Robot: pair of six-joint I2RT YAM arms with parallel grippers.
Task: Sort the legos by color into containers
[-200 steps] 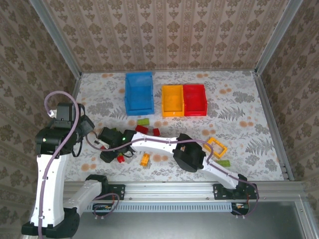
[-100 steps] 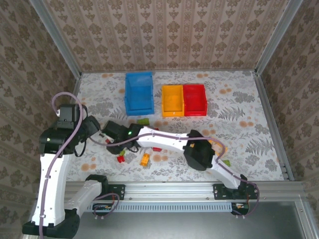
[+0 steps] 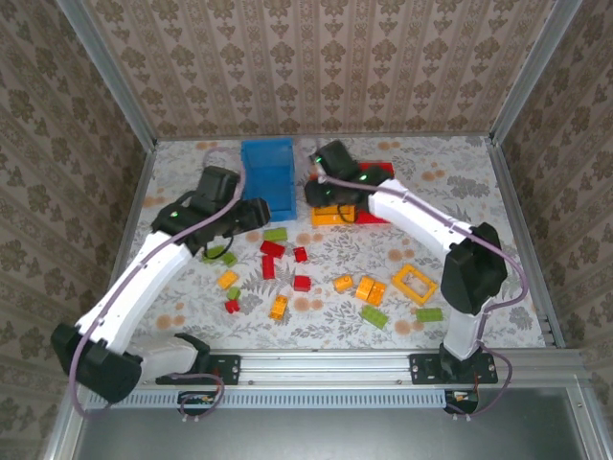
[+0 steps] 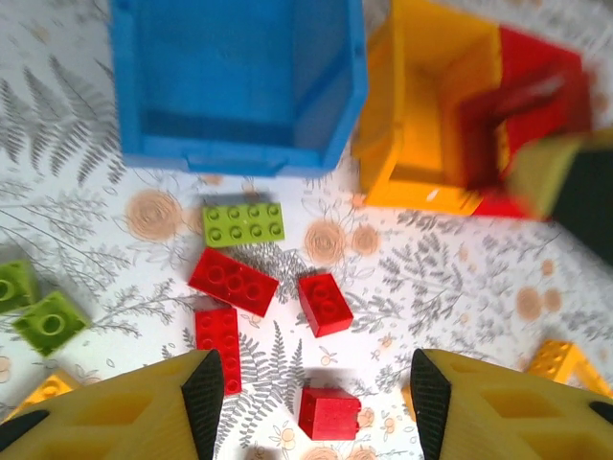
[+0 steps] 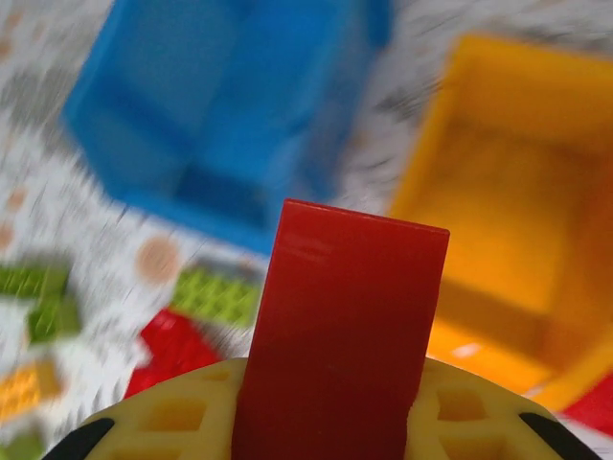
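My right gripper holds the upright red brick and will move down over the yellow bin's empty bottom next and let the brick go, since the yellow bin's bottom is below and toward the red bin.
My right gripper is shut on an upright red brick. It hovers at the near edge of the yellow bin, right of the blue bin. From above, the right gripper sits between the blue bin and the red bin. My left gripper is open and empty above loose red bricks, in front of the blue bin. In the top view the left gripper is by that bin's front corner. Red, green and orange legos lie scattered mid-table.
A hollow yellow frame piece and a green brick lie at the right front. Orange bricks lie beside them. A green brick lies just in front of the blue bin. Metal rails and patterned walls enclose the table.
The right arm has swung from the front left of the table up to the bins, carrying the red brick. The left arm has reached from the left edge to the blue bin's front.
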